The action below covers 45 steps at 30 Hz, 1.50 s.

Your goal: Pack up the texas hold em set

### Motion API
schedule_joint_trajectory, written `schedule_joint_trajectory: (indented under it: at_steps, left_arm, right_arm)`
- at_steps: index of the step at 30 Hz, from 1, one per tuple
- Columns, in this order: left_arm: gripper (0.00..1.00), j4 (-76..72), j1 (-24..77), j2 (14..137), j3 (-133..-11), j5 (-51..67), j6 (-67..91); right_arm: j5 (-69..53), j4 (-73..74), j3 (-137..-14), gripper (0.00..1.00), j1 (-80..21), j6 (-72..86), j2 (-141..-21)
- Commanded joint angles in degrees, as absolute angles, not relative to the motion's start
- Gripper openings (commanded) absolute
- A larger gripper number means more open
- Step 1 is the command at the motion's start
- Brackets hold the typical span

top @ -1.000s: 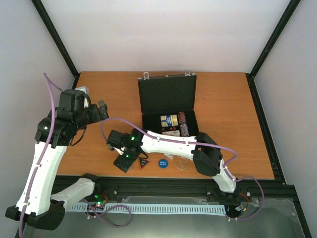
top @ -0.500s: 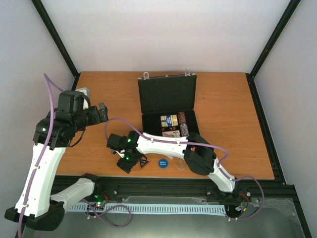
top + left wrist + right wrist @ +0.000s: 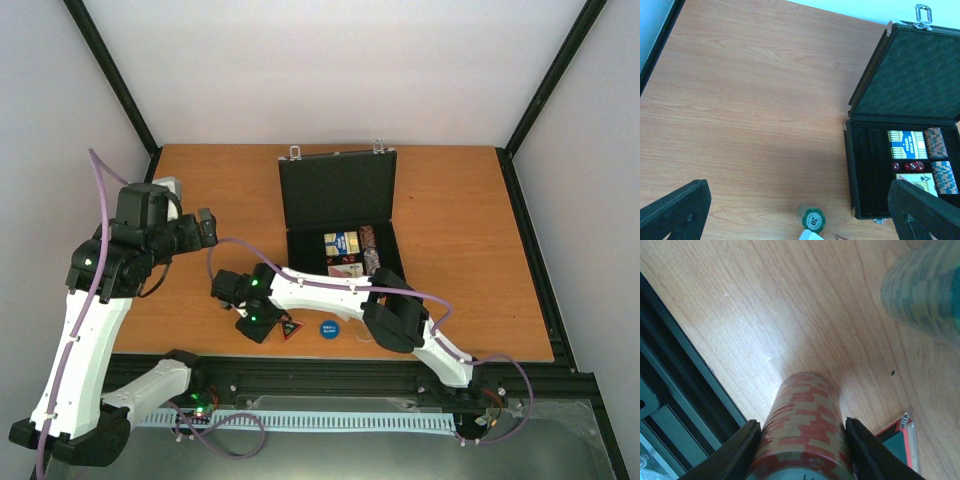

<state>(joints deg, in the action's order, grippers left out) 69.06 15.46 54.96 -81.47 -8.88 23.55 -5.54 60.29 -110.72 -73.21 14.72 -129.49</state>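
Observation:
The robot's right gripper will next lift the red chip stack outward over the empty tray slot beside the card decks, go down and let go, because the slot lies outward of the stack.
The black briefcase (image 3: 337, 190) stands open at the table's middle back, its tray holding two card decks (image 3: 907, 144), red dice (image 3: 910, 166) and chip stacks (image 3: 936, 142). My right gripper (image 3: 257, 320) is low near the front edge, left of the case, shut on an upright red chip stack (image 3: 802, 425) that stands on the table. A green chip stack (image 3: 813, 219) stands close by and is blurred in the right wrist view (image 3: 925, 290). The blue round button (image 3: 329, 327) lies right of the gripper. My left gripper (image 3: 797, 186) is open and empty, held high over the table's left side (image 3: 205, 228).
A red-edged triangular piece (image 3: 290, 330) lies between the right gripper and the blue button; it also shows in the right wrist view (image 3: 900, 437). The black frame rail (image 3: 685, 390) runs along the table's front edge just beside the red stack.
The right arm's elbow has swung left along the front edge, while its gripper stays low at almost the same spot. The left arm has hardly moved.

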Motion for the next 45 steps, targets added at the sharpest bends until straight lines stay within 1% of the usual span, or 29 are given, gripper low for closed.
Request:
schedule_joint_trajectory:
  at_steps: [1, 7, 11, 14, 18, 23, 26, 30, 37, 45]
  left_arm:
    - [1.0, 69.26, 15.29, 54.38, -81.65, -9.19, 22.95]
    - [1.0, 68.74, 15.29, 54.85, -82.0, -8.94, 23.55]
    - [1.0, 68.43, 15.29, 54.84, -81.87, -9.56, 23.94]
    - [1.0, 68.17, 15.29, 54.73, -81.62, -9.61, 24.3]
    - [1.0, 66.83, 15.29, 54.05, -80.1, -10.02, 24.95]
    - [1.0, 65.34, 15.29, 53.62, -78.37, -9.53, 25.87]
    - [1.0, 65.26, 15.29, 53.93, -78.27, -9.16, 25.97]
    - [1.0, 64.81, 15.29, 54.33, -78.1, -9.27, 25.93]
    - [1.0, 64.17, 15.29, 54.29, -76.19, -8.99, 25.73]
    - [1.0, 63.63, 15.27, 55.47, -74.73, -8.39, 24.6]
  right_arm:
    - [-3.46, 62.67, -110.9, 0.24, -73.17, 14.25, -128.2]
    - [-2.12, 64.31, -109.38, 0.17, -72.43, 14.26, -122.69]
    - [-1.09, 64.49, -106.66, 0.16, -71.03, 14.67, -117.64]
    - [3.44, 63.47, -103.26, 0.16, -69.27, 14.92, -113.38]
    - [10.05, 57.15, -95.64, 0.13, -63.74, 15.14, -107.54]
    - [10.92, 43.5, -86.26, 0.12, -53.85, 13.3, -103.33]
    - [10.76, 38.16, -86.19, 0.12, -49.53, 10.93, -104.53]
    - [11.33, 34.34, -88.72, 0.11, -47.15, 7.58, -108.27]
    - [12.32, 32.61, -91.45, 0.11, -45.22, 5.89, -112.52]
    - [14.1, 27.55, -89.33, 0.1, -44.91, 6.86, -114.53]
